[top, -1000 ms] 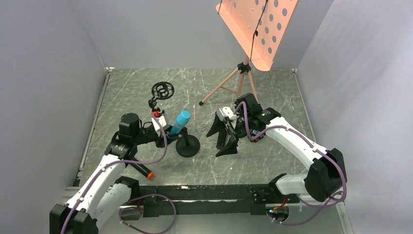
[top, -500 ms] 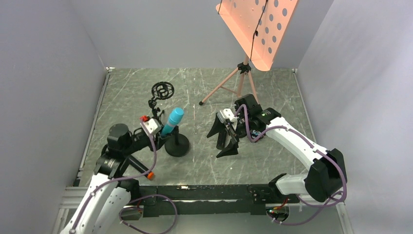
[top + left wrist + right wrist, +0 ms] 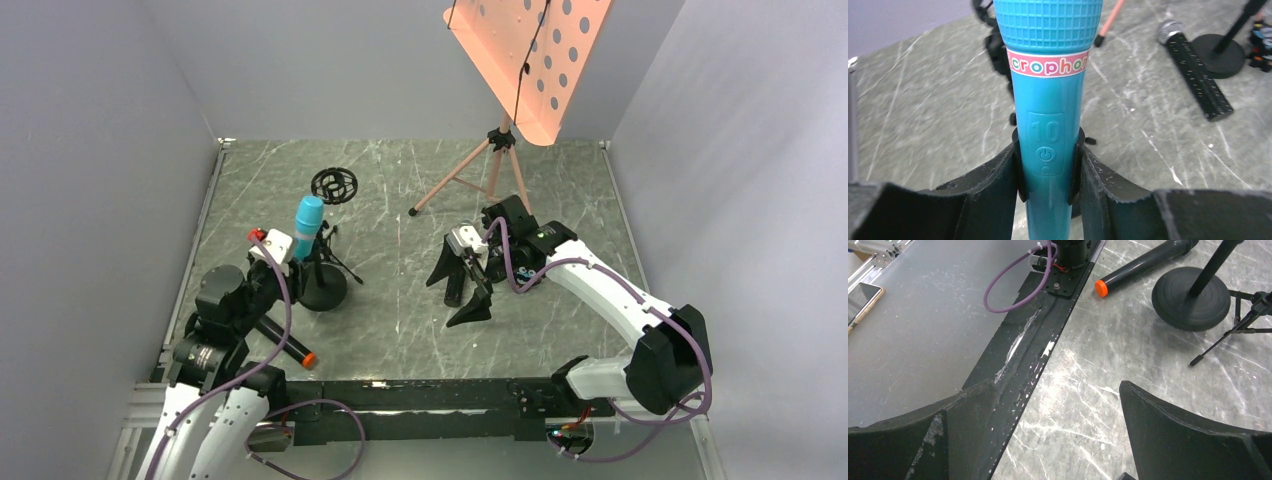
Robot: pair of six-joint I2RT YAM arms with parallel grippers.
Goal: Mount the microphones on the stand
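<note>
My left gripper carries the black round-base stand outward next, clear of the tripod, lowers it and releases the teal-blue microphone. Open floor [image 3: 272, 195] [image 3: 933, 82] beside the ring mount lies outward.
My left gripper [image 3: 297, 255] is shut on the teal-blue microphone [image 3: 308, 222], which stands nearly upright over the black round-base stand [image 3: 322, 289]. In the left wrist view the gripper [image 3: 1047, 156] squeezes the teal microphone [image 3: 1048, 100], and a black clip hugs the microphone between the fingers. The black microphone with the orange-red end [image 3: 287, 345] lies on the floor by the left arm and shows in the right wrist view [image 3: 1143, 265]. The black microphone with the silver mesh head [image 3: 1193, 75] lies farther right. My right gripper [image 3: 463, 290] is open and empty, also in its wrist view [image 3: 1058, 390].
A small tripod with a black ring mount [image 3: 333, 185] stands behind the stand. A pink music stand [image 3: 520, 60] on tripod legs is at the back. A second round black base [image 3: 1220, 52] and a colourful toy [image 3: 1260, 40] sit near the right arm.
My left arm has pulled back to the left with the teal microphone, and the round-base stand has moved left with it. The microphone now stands more upright. The right gripper has barely moved.
</note>
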